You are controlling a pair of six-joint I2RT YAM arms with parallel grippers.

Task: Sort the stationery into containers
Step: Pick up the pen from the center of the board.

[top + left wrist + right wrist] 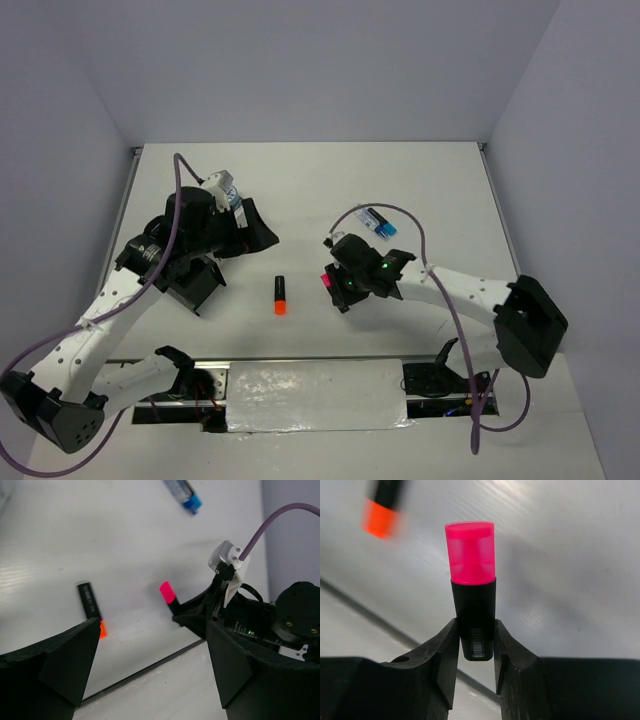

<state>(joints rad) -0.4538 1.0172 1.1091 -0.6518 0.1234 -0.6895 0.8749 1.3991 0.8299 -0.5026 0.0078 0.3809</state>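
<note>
I should next move my left gripper to the right in the top view and close it on the highlighter's pink cap (326, 280) (168, 592), which lies that way and sticks out uncovered.
My right gripper (338, 287) is shut on the black body of a pink highlighter (470, 580), pink cap pointing away from the wrist; it also shows in the top view (326, 284) and the left wrist view (167, 592). An orange highlighter (280, 296) with a black end lies on the white table between the arms, and shows in the left wrist view (91, 607) and, blurred, in the right wrist view (382, 510). A blue marker (380, 222) lies behind the right gripper. My left gripper (228, 260) is open wide and empty, left of the orange highlighter. A blue and white thing is in view, partly hidden by my left gripper.
The white table (320, 190) is walled at the back and both sides. A dark seam (140, 672) runs along its near edge, with a shiny strip (315, 395) between the arm bases. The right arm's purple cable (440, 300) loops over its wrist.
</note>
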